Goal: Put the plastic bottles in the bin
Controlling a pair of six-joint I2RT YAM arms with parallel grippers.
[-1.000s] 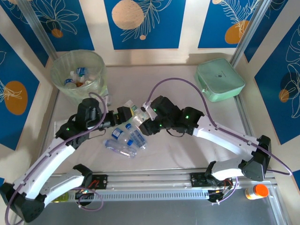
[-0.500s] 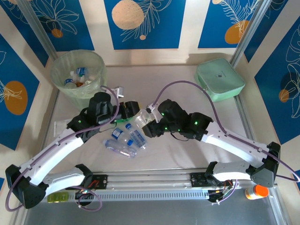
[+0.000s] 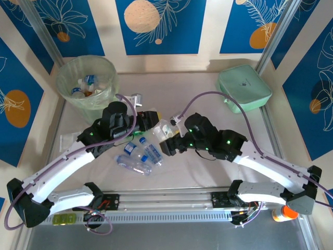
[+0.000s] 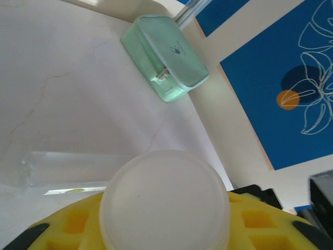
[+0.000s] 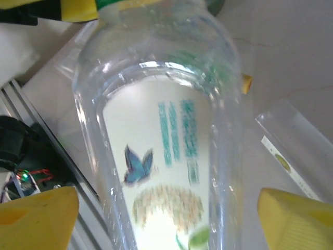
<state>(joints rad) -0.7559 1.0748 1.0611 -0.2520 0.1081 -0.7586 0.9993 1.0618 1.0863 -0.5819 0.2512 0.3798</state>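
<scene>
I will next swing my left gripper's bottle outward over the bin's opening (image 3: 89,79) and release it there, as the right gripper's fingers are clear of the bottle's body.
A clear plastic bottle (image 3: 165,128) with a white butterfly label (image 5: 166,135) hangs over the table's middle between both grippers. My left gripper (image 3: 152,119) is shut on its neck end; the left wrist view has a round white end (image 4: 164,203) seated between the yellow pads (image 4: 62,229). My right gripper (image 3: 168,140) is open, with its yellow pads (image 5: 36,219) standing off both sides of the bottle's body. Two blue-labelled clear bottles (image 3: 139,155) and one without a label lie on the table just below the left gripper. The bin (image 3: 106,96) stands at the back left with several bottles (image 3: 88,82) inside.
A flat mint-green case (image 3: 243,87) (image 4: 165,57) lies at the back right. An orange-capped bottle (image 3: 285,212) stands off the table's near right corner. A clear flat plastic strip (image 4: 67,172) (image 5: 291,140) lies on the table under the grippers. Aluminium rails run along the near edge.
The left gripper moved right to the bottle that the right gripper held and shut on its neck end. The right gripper then opened and drew slightly back to the right.
</scene>
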